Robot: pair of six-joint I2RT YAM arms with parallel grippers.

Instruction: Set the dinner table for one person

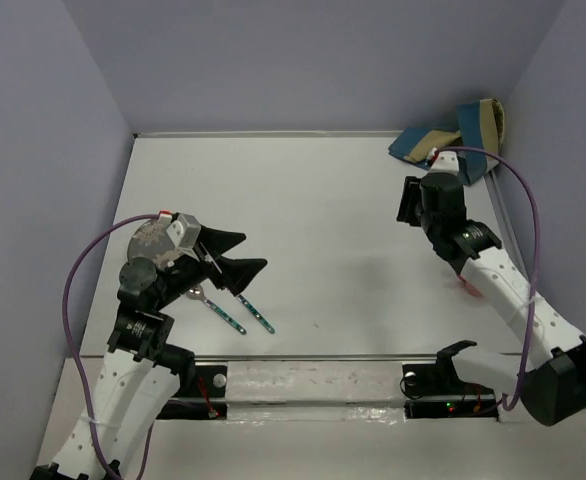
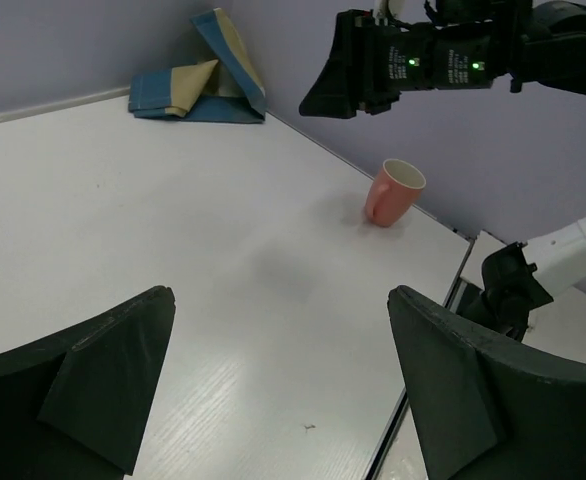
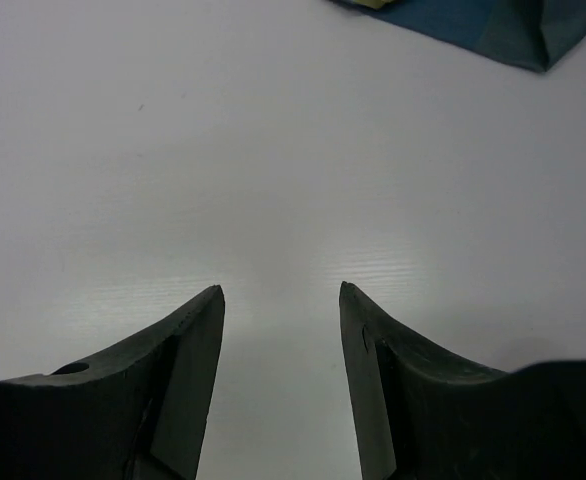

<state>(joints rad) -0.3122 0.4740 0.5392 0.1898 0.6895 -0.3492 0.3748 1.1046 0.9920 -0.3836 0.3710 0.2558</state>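
Next, my right gripper should reach outward and lower onto the placemat's near edge (image 1: 470, 179) (image 3: 546, 62), which lies outward and below it, because the fold there stands raised.
On the left of the white dinner table (image 1: 313, 200), my left gripper (image 1: 253, 252) hovers open and empty, just right of a grey round plate (image 1: 149, 240) partly covered by its wrist. In its own view the left gripper (image 2: 281, 296) has only bare tabletop between its fingers. A spoon (image 1: 213, 305) and a second teal-handled utensil (image 1: 257, 314) lie below it. My right gripper (image 1: 405, 200) hangs above the back right, part open with nothing in it (image 3: 281, 290). A pink cup (image 2: 393, 192) stands upright near the right edge. The folded blue-and-tan placemat (image 1: 451, 140) lies in the back right corner.
Purple walls close in the back and both sides. The table's right edge (image 2: 468, 262) runs just past the cup, and a metal rail (image 1: 303, 358) marks the near edge. In the top view the right forearm covers most of the cup (image 1: 470, 290). Purple cables loop off both arms.
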